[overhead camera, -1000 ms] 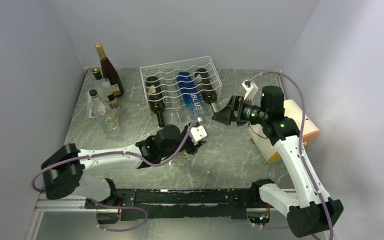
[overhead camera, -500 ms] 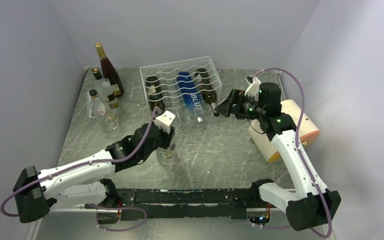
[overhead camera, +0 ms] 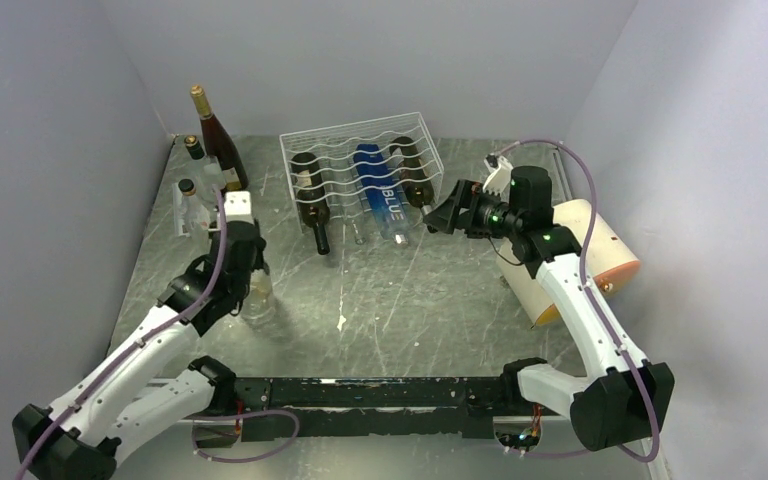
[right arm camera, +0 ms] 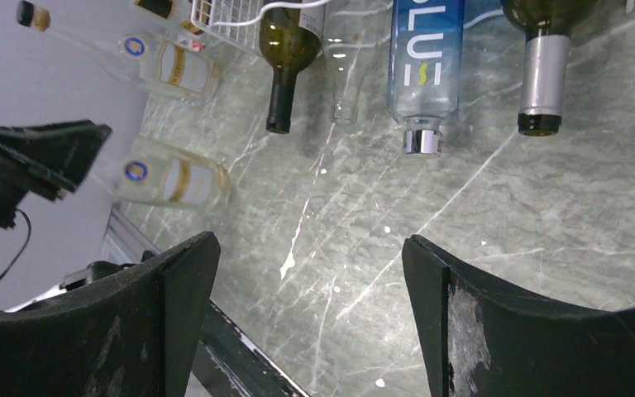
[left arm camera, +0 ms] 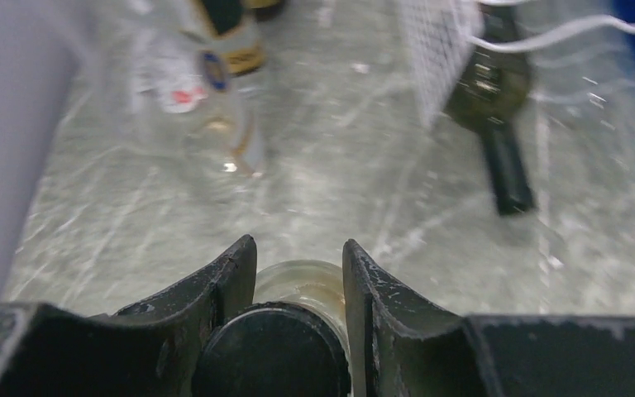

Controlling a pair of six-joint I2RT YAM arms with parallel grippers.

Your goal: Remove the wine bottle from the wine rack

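My left gripper holds the clear bottle and should next carry it to the gripper's left in the top view and release it, because there is bare table with room beside the standing bottles.
The white wire wine rack (overhead camera: pixel 360 148) stands at the back middle. It holds a dark green bottle (overhead camera: pixel 310 205), a blue bottle (overhead camera: pixel 381 196) and a dark bottle with a grey neck (overhead camera: pixel 412 180). My left gripper (overhead camera: pixel 248 272) is shut on the black-capped neck of a clear wine bottle (overhead camera: pixel 258 297), which stands upright at the table's left, away from the rack. In the left wrist view the jaws (left arm camera: pixel 298 248) clamp its neck (left arm camera: pixel 302 285). My right gripper (overhead camera: pixel 440 215) is open and empty beside the rack's right front. Its view shows the rack's bottle necks (right arm camera: pixel 537 74) beyond the open fingers (right arm camera: pixel 310 248).
Three upright bottles (overhead camera: pixel 210 165) stand at the back left by the wall. A cream-and-orange cylinder (overhead camera: pixel 580 262) lies at the right behind my right arm. A clear bottle neck (right arm camera: pixel 343 83) also juts from the rack between the green and blue bottles.
My left arm has swung from in front of the rack to the table's left, carrying the clear bottle. My right gripper has shifted slightly back toward the rack.
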